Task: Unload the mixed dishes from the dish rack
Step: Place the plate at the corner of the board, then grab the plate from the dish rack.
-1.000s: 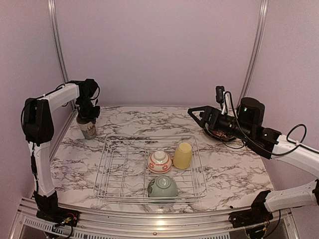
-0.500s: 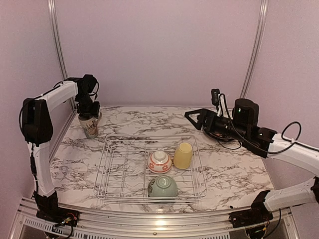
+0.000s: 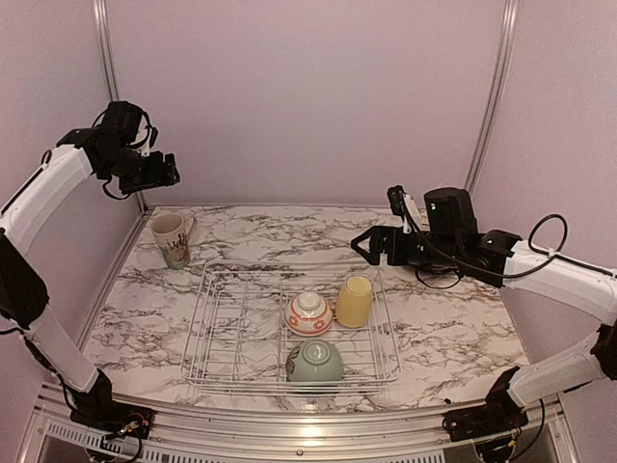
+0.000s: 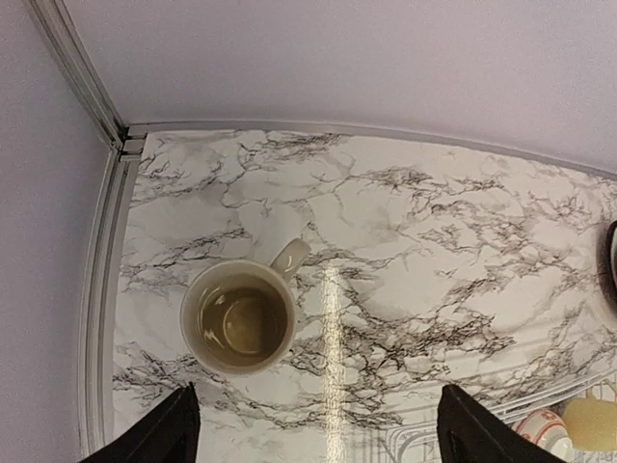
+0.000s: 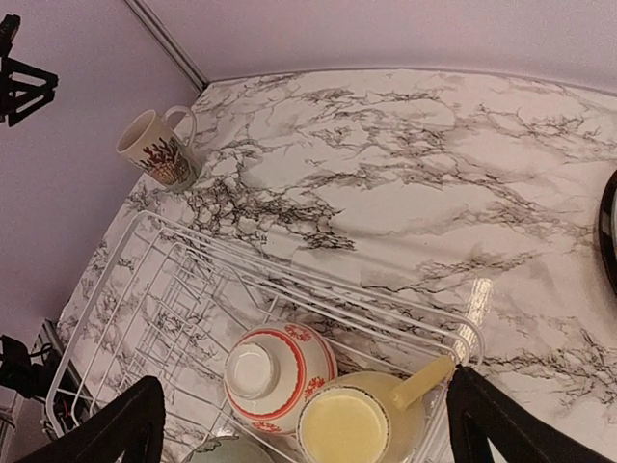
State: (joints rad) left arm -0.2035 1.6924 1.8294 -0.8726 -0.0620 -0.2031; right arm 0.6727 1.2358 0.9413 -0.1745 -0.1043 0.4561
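Note:
My right gripper should next move down and to the left in the top view, with its fingers on both sides of the yellow cup's upturned base [image 3: 359,286] [image 5: 342,426], because that end of the cup faces up and is uncovered.
The wire dish rack [image 3: 231,328] holds an upturned white-and-red bowl [image 3: 308,313], a small yellow cup [image 3: 354,301] and a pale green bowl [image 3: 315,362]. The tall cream mug [image 3: 172,239] stands upright on the table, left of the rack. High above it, my left gripper [image 3: 166,177] is open and empty. The left wrist view looks straight down into the mug [image 4: 238,313], and my left gripper [image 4: 313,439] is clear of it. My right gripper [image 3: 369,249] hangs open over the rack's far right corner. In its wrist view, my right gripper [image 5: 313,429] has its fingers wide on either side of the bowl [image 5: 275,371] and yellow cup [image 5: 357,424].
A dark plate rim [image 5: 609,241] shows at the far right of the table, mostly hidden behind my right arm in the top view. The left wall rail [image 4: 101,289] runs close beside the mug. The rack's left half [image 5: 164,299] holds only wire dividers.
My left gripper opened, let go of the mug and rose up and away from it. My right arm came down a little and moved left toward the rack.

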